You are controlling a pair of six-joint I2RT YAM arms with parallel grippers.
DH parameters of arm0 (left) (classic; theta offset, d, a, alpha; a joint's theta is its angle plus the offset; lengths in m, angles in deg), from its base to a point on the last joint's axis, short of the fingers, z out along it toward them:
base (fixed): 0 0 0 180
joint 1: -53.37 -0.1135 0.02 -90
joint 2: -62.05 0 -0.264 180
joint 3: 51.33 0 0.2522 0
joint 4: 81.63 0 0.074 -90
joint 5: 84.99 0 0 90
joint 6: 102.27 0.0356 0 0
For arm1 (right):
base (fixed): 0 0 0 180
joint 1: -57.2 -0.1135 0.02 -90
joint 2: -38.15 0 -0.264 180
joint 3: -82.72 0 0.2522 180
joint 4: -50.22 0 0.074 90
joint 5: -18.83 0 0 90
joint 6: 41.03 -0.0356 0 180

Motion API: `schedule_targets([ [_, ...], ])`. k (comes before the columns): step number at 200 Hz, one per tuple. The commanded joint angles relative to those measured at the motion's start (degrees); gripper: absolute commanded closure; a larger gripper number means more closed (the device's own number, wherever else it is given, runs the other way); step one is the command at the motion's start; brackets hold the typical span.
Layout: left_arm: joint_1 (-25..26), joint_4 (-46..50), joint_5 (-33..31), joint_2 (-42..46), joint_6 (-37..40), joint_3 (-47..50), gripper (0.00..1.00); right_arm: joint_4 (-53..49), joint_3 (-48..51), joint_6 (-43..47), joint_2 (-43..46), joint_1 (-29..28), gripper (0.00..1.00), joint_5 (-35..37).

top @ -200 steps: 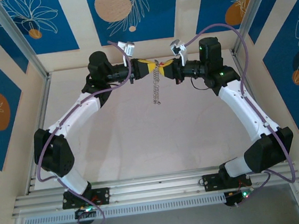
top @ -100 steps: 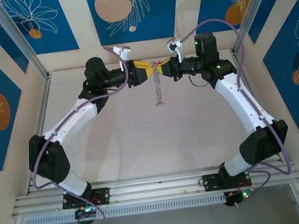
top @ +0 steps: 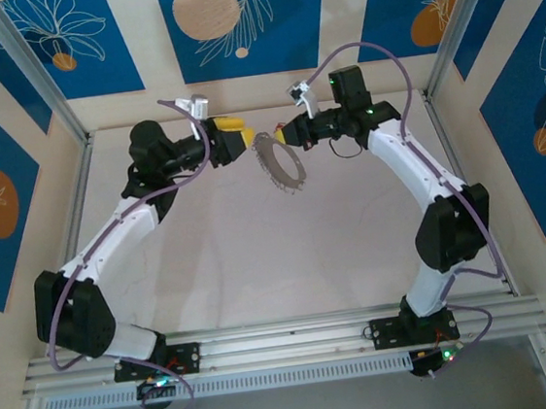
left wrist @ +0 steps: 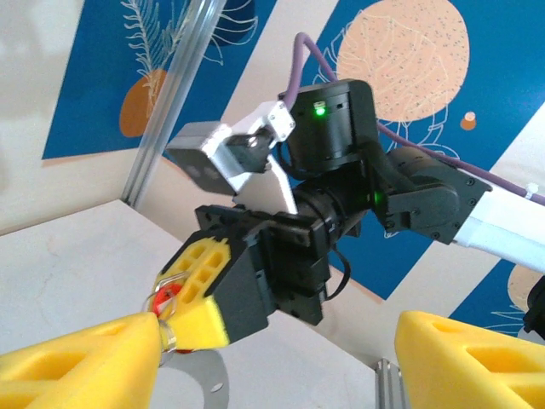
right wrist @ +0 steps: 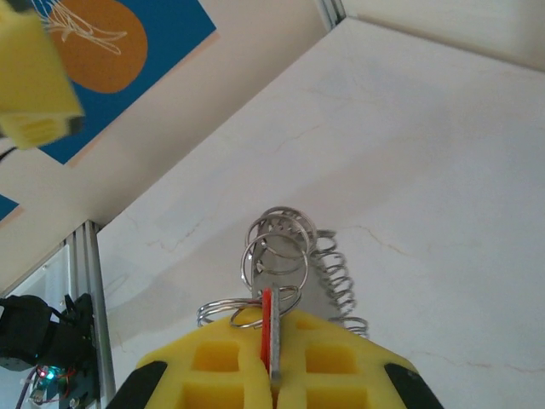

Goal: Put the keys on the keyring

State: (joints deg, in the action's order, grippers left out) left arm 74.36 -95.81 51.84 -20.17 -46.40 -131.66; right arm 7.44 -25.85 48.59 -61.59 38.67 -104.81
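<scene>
I should lower my right gripper back toward its base, rest the hanging keyring on the tabletop there, then release the key (right wrist: 266, 311).
My right gripper (right wrist: 272, 341) is shut on the key (right wrist: 266, 311), whose red head and silvery blade stand edge-on between the yellow pads. The keyring (right wrist: 277, 234), a flat silvery plate with a big hole and small rings along its edge, hangs from the key below the pads. From above, the keyring (top: 278, 160) is a blurred swinging loop under the right gripper (top: 285, 137). My left gripper (top: 234, 136) stands open just left of it. In the left wrist view its yellow fingers (left wrist: 81, 362) are spread wide, and the left one sits close beside the key (left wrist: 163, 296) and its rings.
The pale table (top: 258, 245) lies well below both raised grippers. Aluminium frame posts (top: 41, 87) and blue patterned wall panels (top: 234, 23) close in the back and sides. The arm bases sit on a rail (top: 288, 345) at the near edge.
The left gripper opened, let go and drew back to the left. The right gripper shifted left with the key. The keyring, which hung edge-on, has now turned to show its open face.
</scene>
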Motion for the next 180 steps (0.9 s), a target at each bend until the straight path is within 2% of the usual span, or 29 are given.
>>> schedule_targets([
  [1,-1.53,-1.6,-0.82,2.36,-0.38,1.65,0.27,0.24,-3.75,-1.02,-3.03,-2.04,1.0,-0.98],
  [46,-3.14,0.03,-0.34,3.98,0.56,3.09,0.26,2.31,-7.56,-2.98,-10.54,-5.66,1.0,-0.81],
  [88,-3.57,1.93,-0.25,4.34,1.84,3.41,0.26,4.79,-6.41,-4.03,-15.45,-5.83,1.0,-0.33],
  [123,-3.66,1.69,-0.4,3.64,1.81,3.68,0.26,6.73,0.46,-3.75,-15.78,-4.68,1.0,-0.32],
  [180,-3.55,0.62,-0.59,2.59,0.8,3.7,0.26,13.63,18.79,-6.04,-10.38,-2.87,1.0,-0.7],
])
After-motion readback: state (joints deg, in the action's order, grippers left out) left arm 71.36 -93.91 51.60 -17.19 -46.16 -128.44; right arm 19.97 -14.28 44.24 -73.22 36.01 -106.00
